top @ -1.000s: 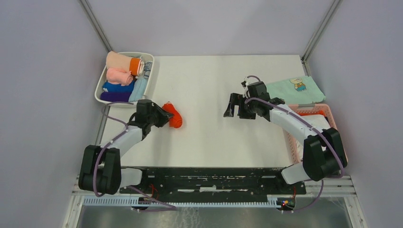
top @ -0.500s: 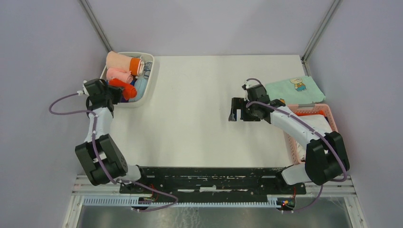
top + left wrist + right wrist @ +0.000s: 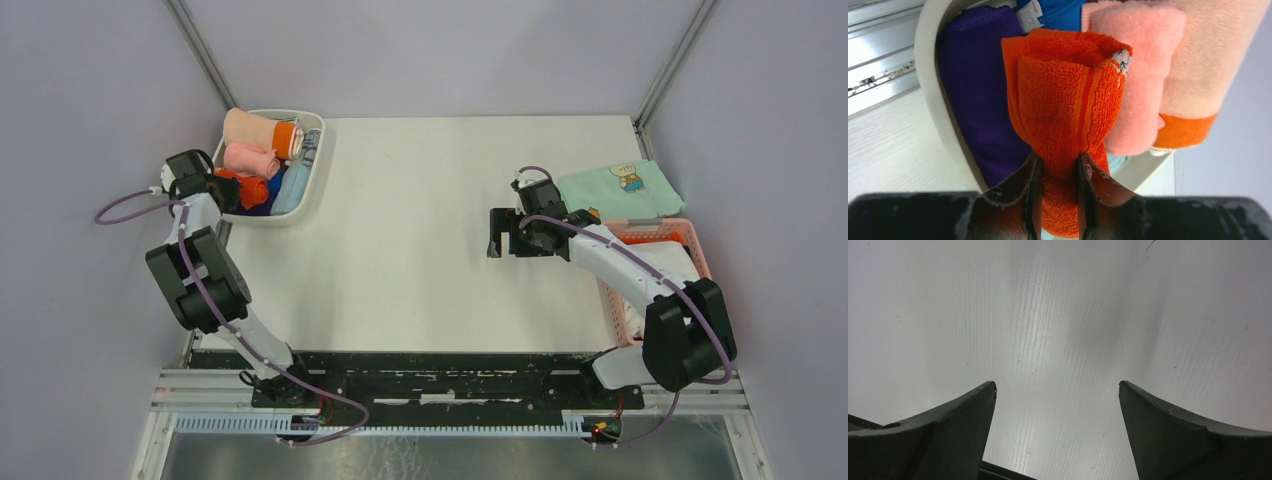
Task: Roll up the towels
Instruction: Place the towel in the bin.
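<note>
The red-orange towel (image 3: 250,188) still hangs above the white bin's other rolls; my left gripper should lower it between purple and pink next.
A rolled red-orange towel (image 3: 1068,100) is pinched between the fingers of my left gripper (image 3: 1058,165), which is shut on it above the white bin (image 3: 312,175) at the table's far left. In the top view this towel (image 3: 250,188) lies over the other rolls in the bin. A rolled pink towel (image 3: 1138,75) sits just beside it. My right gripper (image 3: 497,235) hovers open over bare table right of centre, nothing between its fingers (image 3: 948,430).
The bin also holds a peach roll with an orange band (image 3: 262,132), a purple roll (image 3: 978,85) and a blue one (image 3: 1058,7). A mint-green cloth with a bear print (image 3: 620,187) lies at the far right, beside a pink basket (image 3: 655,235).
My left arm carried the red-orange towel from the table up and left to the bin, then drew it further over the rolls. My right gripper drifted slightly right.
</note>
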### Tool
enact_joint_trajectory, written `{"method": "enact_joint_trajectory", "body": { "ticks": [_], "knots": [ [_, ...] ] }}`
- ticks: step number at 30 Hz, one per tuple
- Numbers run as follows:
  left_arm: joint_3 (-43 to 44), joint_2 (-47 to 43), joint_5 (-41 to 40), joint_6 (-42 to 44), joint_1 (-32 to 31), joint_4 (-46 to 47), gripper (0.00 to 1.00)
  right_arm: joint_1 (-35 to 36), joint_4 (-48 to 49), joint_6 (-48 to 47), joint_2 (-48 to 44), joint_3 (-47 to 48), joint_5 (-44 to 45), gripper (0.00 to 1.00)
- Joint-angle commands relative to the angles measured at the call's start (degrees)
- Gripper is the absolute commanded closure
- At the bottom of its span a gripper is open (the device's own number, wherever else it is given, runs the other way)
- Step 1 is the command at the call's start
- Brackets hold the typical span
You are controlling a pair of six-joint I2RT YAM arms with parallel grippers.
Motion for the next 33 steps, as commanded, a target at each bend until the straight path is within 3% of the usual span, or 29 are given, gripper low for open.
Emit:
{"method": "enact_joint_trajectory", "body": {
  "ticks": [1,16,27,33],
  "knots": [
    [3.52,5.82,1.86,-0.44,0.18,3.86,0.94,0.35,0.44,-0.71,-1.72,1.88,1.64,0.00],
    [6.72,12.47,3.13,-6.74,-0.67,9.56,0.79,0.36,1.41,-0.48,-0.97,1.28,1.67,0.00],
    [13.33,15.31,1.59,-4.29,-3.06,6.11,0.56,0.33,1.56,-0.32,-1.32,1.02,1.82,0.00],
    [12.59,13.27,-0.97,-1.92,-3.28,3.13,0.45,0.35,1.12,-0.38,-1.65,1.29,2.17,0.00]
  ]
}}
